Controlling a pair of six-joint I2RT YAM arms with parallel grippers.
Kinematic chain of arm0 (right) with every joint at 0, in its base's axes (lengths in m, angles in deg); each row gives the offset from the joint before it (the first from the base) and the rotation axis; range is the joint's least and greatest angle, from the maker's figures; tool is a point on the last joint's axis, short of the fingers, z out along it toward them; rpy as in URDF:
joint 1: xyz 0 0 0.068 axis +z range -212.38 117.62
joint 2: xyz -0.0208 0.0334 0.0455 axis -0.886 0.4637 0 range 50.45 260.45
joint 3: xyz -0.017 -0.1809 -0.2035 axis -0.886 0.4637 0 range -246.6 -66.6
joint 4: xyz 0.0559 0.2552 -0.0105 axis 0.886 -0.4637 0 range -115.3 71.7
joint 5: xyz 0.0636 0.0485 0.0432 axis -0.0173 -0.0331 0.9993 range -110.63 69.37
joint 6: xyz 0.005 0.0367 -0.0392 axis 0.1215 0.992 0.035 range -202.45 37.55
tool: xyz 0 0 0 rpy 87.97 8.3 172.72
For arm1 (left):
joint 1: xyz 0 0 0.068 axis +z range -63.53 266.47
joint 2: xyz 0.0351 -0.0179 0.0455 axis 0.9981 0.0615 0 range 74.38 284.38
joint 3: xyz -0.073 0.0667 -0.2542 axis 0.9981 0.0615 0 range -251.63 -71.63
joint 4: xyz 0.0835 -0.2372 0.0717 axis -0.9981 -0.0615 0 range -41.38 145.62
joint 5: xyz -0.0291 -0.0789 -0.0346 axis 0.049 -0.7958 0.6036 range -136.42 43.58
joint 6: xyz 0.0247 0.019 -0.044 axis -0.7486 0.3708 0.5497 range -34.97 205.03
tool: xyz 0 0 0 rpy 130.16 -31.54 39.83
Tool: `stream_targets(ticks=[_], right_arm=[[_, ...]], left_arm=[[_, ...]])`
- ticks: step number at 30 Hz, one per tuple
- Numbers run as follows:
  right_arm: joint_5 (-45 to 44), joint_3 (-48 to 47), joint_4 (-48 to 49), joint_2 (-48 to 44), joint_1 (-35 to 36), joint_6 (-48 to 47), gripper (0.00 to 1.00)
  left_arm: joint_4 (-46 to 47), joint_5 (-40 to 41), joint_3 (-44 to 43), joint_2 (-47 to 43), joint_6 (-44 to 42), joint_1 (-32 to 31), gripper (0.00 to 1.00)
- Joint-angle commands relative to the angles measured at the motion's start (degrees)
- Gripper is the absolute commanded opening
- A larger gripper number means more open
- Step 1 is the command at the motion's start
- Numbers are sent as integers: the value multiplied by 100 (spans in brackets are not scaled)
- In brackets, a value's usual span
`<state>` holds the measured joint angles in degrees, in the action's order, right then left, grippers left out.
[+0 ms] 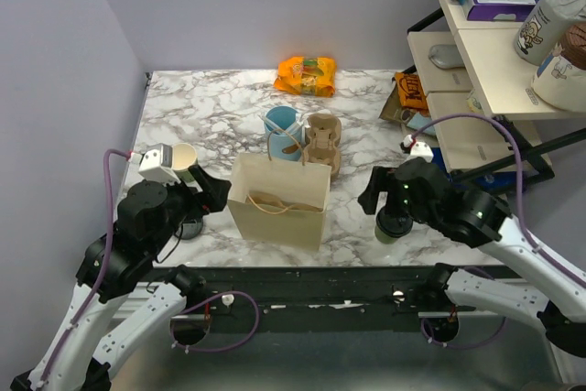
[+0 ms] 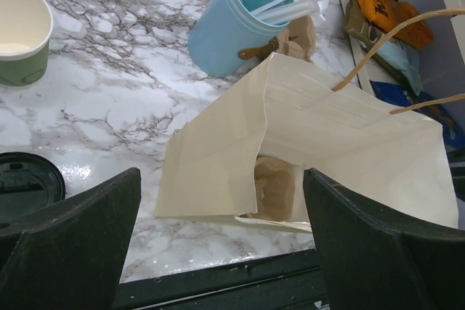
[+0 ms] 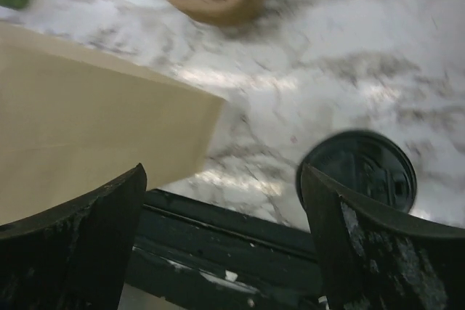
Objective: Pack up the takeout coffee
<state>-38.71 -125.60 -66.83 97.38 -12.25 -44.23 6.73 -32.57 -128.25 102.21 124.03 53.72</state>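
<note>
I need to move my right gripper to the right in the wrist view and down, because the takeout coffee (image 3: 356, 170) is off to that side. I should close it at the lid's shelf-side rim (image 3: 406, 181).
The takeout coffee (image 3: 356, 170) shows from above as a round black lid, partly behind my right fingertip; in the top view its green side (image 1: 392, 230) peeks out under the right arm near the table's front edge. My right gripper (image 3: 223, 172) is open with nothing between the jaws, and the cup stands just off its right finger. The tan paper bag (image 1: 279, 200) stands upright mid-table between the arms, handles up. My left gripper (image 2: 221, 179) is open and empty, facing the bag's (image 2: 305, 136) side from the left.
A lidless green cup (image 2: 22, 34) and a loose black lid (image 2: 25, 183) sit by the left arm. A light-blue cup (image 1: 282, 127) with straws and a cardboard cup carrier (image 1: 322, 142) stand behind the bag. Snack packs (image 1: 307, 73) lie at the back; a shelf (image 1: 494, 52) stands to the right.
</note>
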Motion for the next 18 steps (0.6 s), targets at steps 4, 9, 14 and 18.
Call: stream_targets(ticks=[4,9,14,18], right_arm=[[-1258,178,-2370,176,6,2066,88],[-1680,486,-2565,-369,-12,2313,83],[-1751,653,-2521,-467,-126,2200,75],[-1715,618,-2354,-71,-293,1787,72]], left_arm=[[46,-145,143,38,-24,-29,99],[116,-189,221,11,11,-29,99],[142,-268,213,178,-7,-29,99],[221,-321,230,301,-16,-38,99]])
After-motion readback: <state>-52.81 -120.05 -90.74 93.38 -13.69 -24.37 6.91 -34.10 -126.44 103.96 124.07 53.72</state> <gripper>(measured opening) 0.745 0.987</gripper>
